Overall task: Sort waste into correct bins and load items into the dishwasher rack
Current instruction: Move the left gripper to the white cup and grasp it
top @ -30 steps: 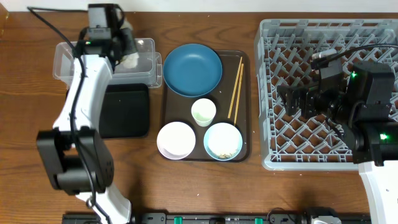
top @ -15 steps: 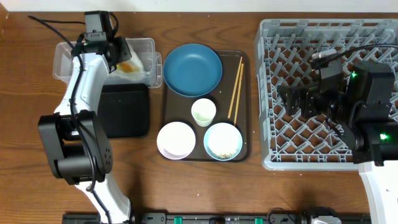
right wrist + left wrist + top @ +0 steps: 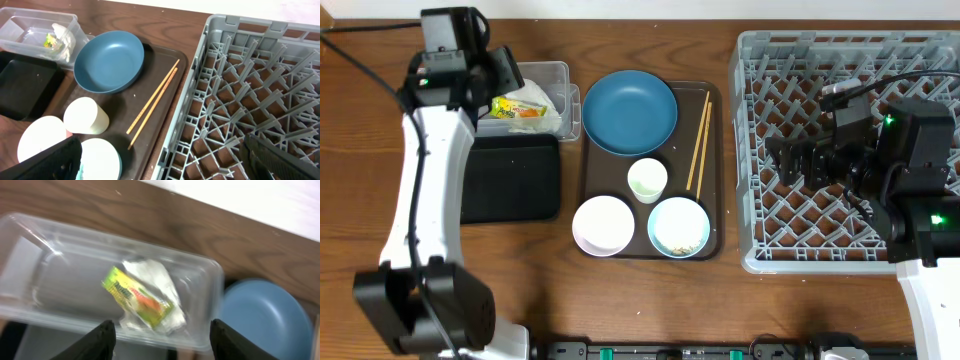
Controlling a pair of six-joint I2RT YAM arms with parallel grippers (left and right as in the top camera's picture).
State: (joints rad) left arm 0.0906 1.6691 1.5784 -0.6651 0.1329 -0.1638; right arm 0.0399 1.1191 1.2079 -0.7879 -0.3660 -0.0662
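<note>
The robot's left gripper will next come back from the tub and go down onto the small cup's rim (image 3: pixel 630 178) facing the black tray-bin.
The waste, a crumpled white tissue with a yellow-green wrapper (image 3: pixel 525 108) (image 3: pixel 142 297), lies loose inside the clear tub (image 3: pixel 558 75) (image 3: pixel 60 250). My left gripper (image 3: pixel 508 80) (image 3: pixel 162 342) hovers above the tub, open and holding nothing. Beside the tub sits the black tray-bin (image 3: pixel 510 178). The blue plate (image 3: pixel 630 112), small cup (image 3: pixel 647 180), white bowl (image 3: pixel 602 224), pale blue bowl (image 3: pixel 679 226) holding rice grains, and chopsticks (image 3: pixel 698 142) rest on the brown tray (image 3: pixel 715 240). My right gripper (image 3: pixel 782 162) (image 3: pixel 165 165) stands open over the left side of the grey dishwasher rack (image 3: pixel 850 60) (image 3: pixel 250 100).
The brown serving tray lies between the bins and the rack. The rack fills the right side of the table and holds no dishes. A strip of bare wooden table (image 3: pixel 650 300) runs along the front edge.
My left gripper opened and let go of the tissue and wrapper, which now lie in the clear tub. The left arm drew back to the left. The right arm has not moved.
</note>
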